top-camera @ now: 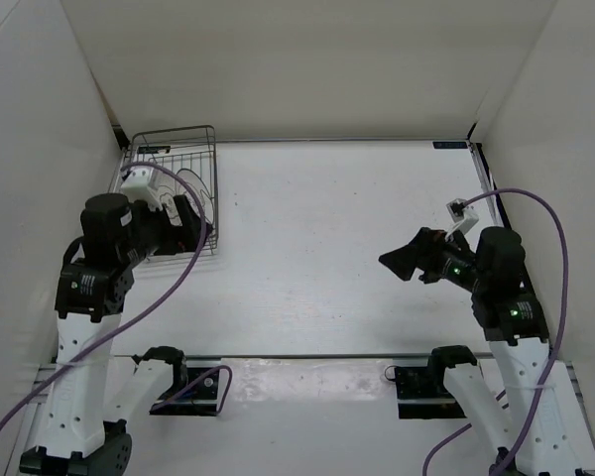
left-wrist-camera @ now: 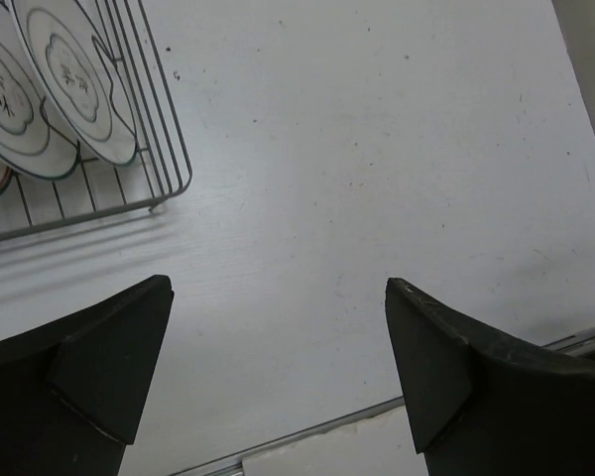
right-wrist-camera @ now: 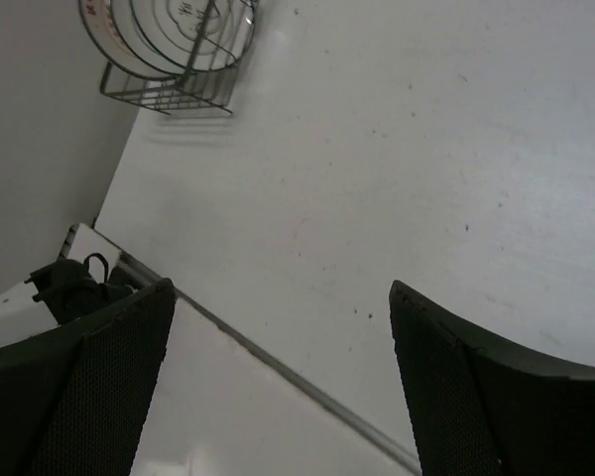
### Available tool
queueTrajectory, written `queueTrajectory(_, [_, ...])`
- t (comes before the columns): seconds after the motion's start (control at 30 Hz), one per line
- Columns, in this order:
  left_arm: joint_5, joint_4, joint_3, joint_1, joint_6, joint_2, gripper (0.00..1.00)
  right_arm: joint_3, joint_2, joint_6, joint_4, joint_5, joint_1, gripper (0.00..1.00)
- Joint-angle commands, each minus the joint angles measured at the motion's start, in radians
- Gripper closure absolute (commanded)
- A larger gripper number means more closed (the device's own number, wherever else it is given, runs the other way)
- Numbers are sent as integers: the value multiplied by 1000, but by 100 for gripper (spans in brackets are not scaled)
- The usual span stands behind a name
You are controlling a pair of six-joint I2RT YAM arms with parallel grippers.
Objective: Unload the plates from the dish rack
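Observation:
I need to move my left gripper down and outward over the rack next, onto the rim of the front pale plate (left-wrist-camera: 32, 61), as the plate stands below and outward of my open fingers.
The dark wire dish rack (top-camera: 169, 188) stands at the far left of the table. Round plates (top-camera: 193, 186) stand upright between its dividers. In the left wrist view two pale plates with a flower-like outline show, one in front (left-wrist-camera: 79, 84) and one behind it (left-wrist-camera: 10, 114), in the rack's corner (left-wrist-camera: 164, 193). The right wrist view shows the rack (right-wrist-camera: 193, 89) far off, with a pale plate (right-wrist-camera: 174, 35) and an orange-marked plate (right-wrist-camera: 97, 25). My left gripper (top-camera: 190, 230) (left-wrist-camera: 278, 288) is open and empty, at the rack's near right end. My right gripper (top-camera: 392, 260) (right-wrist-camera: 282, 288) is open and empty over the table's right half.
White walls enclose the table on the left, back and right. A metal strip (top-camera: 297, 355) runs along the table's near edge, with both arm bases in front of it. A purple cable (top-camera: 178, 278) loops from the left arm, near the rack.

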State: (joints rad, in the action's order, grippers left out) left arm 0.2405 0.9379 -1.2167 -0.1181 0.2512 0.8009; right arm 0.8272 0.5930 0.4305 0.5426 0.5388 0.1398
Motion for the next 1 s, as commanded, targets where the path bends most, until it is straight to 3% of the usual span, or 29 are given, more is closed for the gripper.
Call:
queueTrajectory(0.0, [-7, 85, -99, -8, -27, 66, 0, 165, 28, -5, 265, -37, -2, 10])
queueTrajectory(0.03, [-24, 78, -96, -8, -3, 64, 0, 232, 46, -22, 368, -75, -2, 10])
queueTrajectory(0.07, [-36, 72, -92, -6, 5, 63, 0, 263, 56, -50, 461, -217, 0, 10])
queueTrajectory(0.17, [-61, 23, -86, -6, 11, 80, 0, 389, 94, -161, 635, -328, 1, 10])
queueTrajectory(0.2, [-64, 13, -86, -6, 13, 87, 0, 409, 94, -162, 670, -468, 10, 10])
queueTrajectory(0.3, [-89, -71, -78, -8, 14, 125, 0, 342, 44, -133, 668, -583, 21, 10])
queueTrajectory(0.47, [-204, -117, -112, -8, -55, 283, 0, 190, -50, -186, 606, -505, 21, 10])
queueTrajectory(0.63, [-290, -171, -150, 1, -119, 421, 1, 199, -85, -199, 635, -531, 24, 10])
queueTrajectory(0.97, [-335, -226, -297, 84, -59, 704, 8, 214, -73, -249, 643, -416, 43, 10])
